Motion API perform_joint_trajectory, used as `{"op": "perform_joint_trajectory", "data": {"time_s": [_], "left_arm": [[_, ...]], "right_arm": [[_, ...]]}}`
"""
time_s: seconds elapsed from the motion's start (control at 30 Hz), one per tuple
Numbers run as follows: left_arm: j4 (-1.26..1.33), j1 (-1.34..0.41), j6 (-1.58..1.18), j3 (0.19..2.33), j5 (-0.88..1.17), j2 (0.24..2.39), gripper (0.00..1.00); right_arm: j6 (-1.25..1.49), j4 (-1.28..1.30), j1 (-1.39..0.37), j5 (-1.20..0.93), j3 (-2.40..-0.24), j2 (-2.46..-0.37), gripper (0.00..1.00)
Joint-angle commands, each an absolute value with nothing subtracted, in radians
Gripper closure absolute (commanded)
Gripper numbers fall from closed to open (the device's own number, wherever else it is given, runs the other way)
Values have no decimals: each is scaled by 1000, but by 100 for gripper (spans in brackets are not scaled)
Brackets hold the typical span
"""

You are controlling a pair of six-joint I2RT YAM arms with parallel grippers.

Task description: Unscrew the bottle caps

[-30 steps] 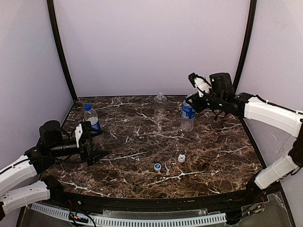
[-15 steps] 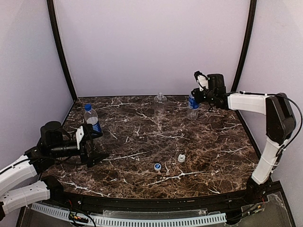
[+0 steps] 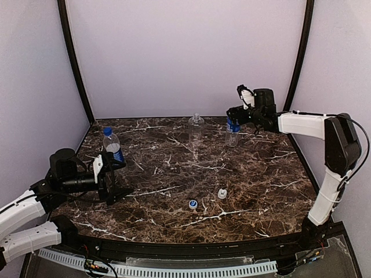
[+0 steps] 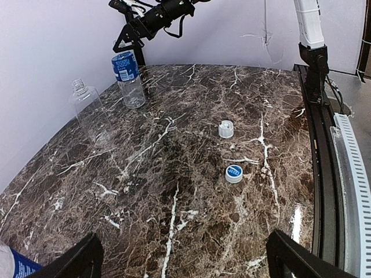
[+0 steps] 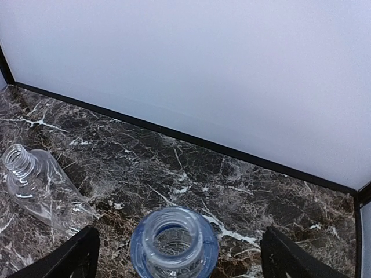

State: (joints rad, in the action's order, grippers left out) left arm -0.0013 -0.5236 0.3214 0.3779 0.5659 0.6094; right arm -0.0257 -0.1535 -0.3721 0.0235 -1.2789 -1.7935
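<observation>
My left gripper should next move up and outward and turn toward the back wall, onto the dark blue cap (image 3: 107, 131), because that cap is outward of and above my left gripper.
Three bottles stand on the marble table (image 3: 174, 174). The left one (image 3: 112, 146) has a blue label and wears a dark blue cap (image 3: 107, 131). The unlabelled round bottle (image 3: 196, 128) at the back has no cap. The blue-labelled bottle (image 3: 232, 132) at the back right stands with its neck (image 5: 174, 238) uncapped between the spread fingers (image 5: 78, 255) of my right gripper (image 3: 234, 114), which is open and not touching it. A white cap (image 3: 222, 194) and a blue-and-white cap (image 3: 192, 204) lie loose near the front. My left gripper (image 3: 119, 176) is open and empty, just in front of the left bottle.
The grey back wall and its black base strip (image 5: 191, 139) run close behind the right bottle. The unlabelled bottle (image 5: 40, 185) stands just left of my right gripper. In the left wrist view the two caps (image 4: 234, 173) lie ahead, and a black rail (image 4: 324, 191) marks the table's near edge.
My right gripper carried the blue-labelled bottle back toward the wall, then opened and let go of it. The left arm has not moved.
</observation>
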Motion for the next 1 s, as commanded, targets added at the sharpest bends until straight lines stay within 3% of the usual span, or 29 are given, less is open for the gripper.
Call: {"op": "perform_joint_trajectory", "data": {"time_s": [0.0,0.37,0.53,0.73,0.97], "left_arm": [[11,-513,291,418,564,601,1],[36,-405,90,636,254,616,1],[-118,-316,71,723,31,692,1],[-258,-239,95,818,71,836,1],[-93,-222,134,795,87,934,1]], "right_arm": [[-27,-117,-368,36,-1355,-1796,2],[-86,-44,-402,-8,-1458,-1691,1],[-124,-78,-490,-42,-1440,-1620,1],[-143,-118,-571,-67,-1406,-1556,2],[-138,-141,-611,-92,-1350,-1526,1]]}}
